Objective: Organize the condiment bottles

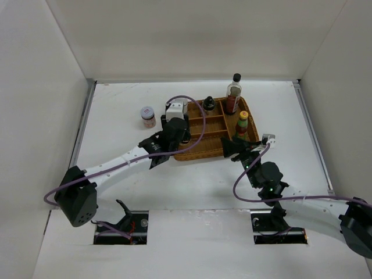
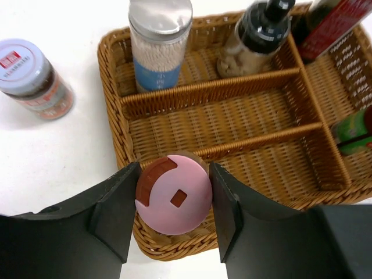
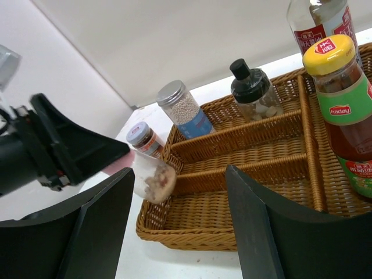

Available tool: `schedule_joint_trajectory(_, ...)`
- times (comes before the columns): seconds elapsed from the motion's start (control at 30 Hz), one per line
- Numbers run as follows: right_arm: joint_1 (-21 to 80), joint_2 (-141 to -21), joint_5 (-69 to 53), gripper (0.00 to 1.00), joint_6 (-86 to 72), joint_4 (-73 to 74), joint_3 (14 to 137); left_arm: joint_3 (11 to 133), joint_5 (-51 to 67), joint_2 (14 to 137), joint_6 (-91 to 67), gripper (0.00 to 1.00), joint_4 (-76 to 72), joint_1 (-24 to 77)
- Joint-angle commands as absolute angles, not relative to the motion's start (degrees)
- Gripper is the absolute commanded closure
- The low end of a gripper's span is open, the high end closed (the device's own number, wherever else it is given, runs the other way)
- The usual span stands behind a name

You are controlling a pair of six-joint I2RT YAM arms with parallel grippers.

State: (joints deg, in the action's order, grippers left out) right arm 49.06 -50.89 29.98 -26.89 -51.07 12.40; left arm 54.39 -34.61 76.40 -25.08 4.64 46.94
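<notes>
The pink-lidded jar comes down from my left gripper onto the basket's bare wicker bottom next for release, since the empty front section's end [image 1: 185,149] lies below the gripper.
My left gripper [image 1: 173,138] [image 2: 174,203] is shut on the pink-lidded jar [image 2: 174,195], holding it tilted over the front left corner of the wicker basket [image 1: 200,156] [image 2: 119,145]. The jar's clear body shows in the right wrist view [image 3: 152,177]. In the basket stand the silver-lidded jar [image 2: 160,40] [image 3: 180,107], the black-lidded jar [image 1: 209,105] [image 2: 261,35] [image 3: 251,90], the tall black-capped bottle [image 1: 234,90] [image 3: 319,23] and the yellow-capped bottle [image 1: 242,123] [image 3: 337,99]. The patterned white-lidded jar [image 1: 147,116] [image 2: 32,75] [image 3: 143,138] stands on the table left of the basket. My right gripper [image 1: 232,146] [image 3: 180,226] is open and empty at the basket's front edge.
The basket has long left compartments split by wicker dividers [image 2: 232,87]; the middle and front ones hold nothing. White walls enclose the table [image 1: 116,168] on three sides. A purple cable loops over the basket's left part [image 1: 197,110].
</notes>
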Motion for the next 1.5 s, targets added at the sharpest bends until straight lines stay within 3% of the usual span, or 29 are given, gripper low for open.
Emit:
schedule_joint_trajectory(0.0, 48.5, -50.4, 29.1, 0.29, -27.8, -53.3, 13.9, 54.4, -32.6, 78.0, -24.8, 0.71, 3.6, 47.6)
schedule_joint_trajectory(0.33, 48.6, -51.2, 29.4, 0.29, -27.2, -53.4, 14.2, 51.7, -33.1, 87.4, -25.4, 0.63, 0.4, 49.3)
schedule_joint_trajectory(0.43, 48.6, -51.3, 29.1, 0.29, -27.6, -53.5, 14.1, 51.6, -34.1, 86.9, -25.7, 0.47, 1.0, 49.4)
schedule_joint_trajectory(0.53, 48.6, -50.7, 29.2, 0.29, -27.6, -53.3, 14.1, 50.7, -35.2, 84.7, -25.7, 0.24, 0.8, 49.4)
schedule_joint_trajectory(0.63, 48.6, -51.1, 29.4, 0.29, -27.3, -53.5, 14.2, 51.4, -35.9, 81.5, -25.6, 0.14, 0.8, 48.8)
schedule_joint_trajectory(0.93, 48.8, -51.9, 29.2, 0.29, -27.6, -53.3, 14.4, 55.2, -37.9, 77.2, -25.6, 0.12, -4.6, 37.5)
schedule_joint_trajectory(1.2, 48.8, -51.9, 29.0, 0.28, -27.2, -53.3, 14.6, 62.0, -32.9, 88.9, -26.1, 0.11, -5.1, 22.4)
schedule_joint_trajectory(1.47, 49.3, -52.5, 28.8, 0.27, -27.1, -53.3, 15.0, 69.3, -28.3, 99.2, -25.2, 0.11, -1.9, 17.6)
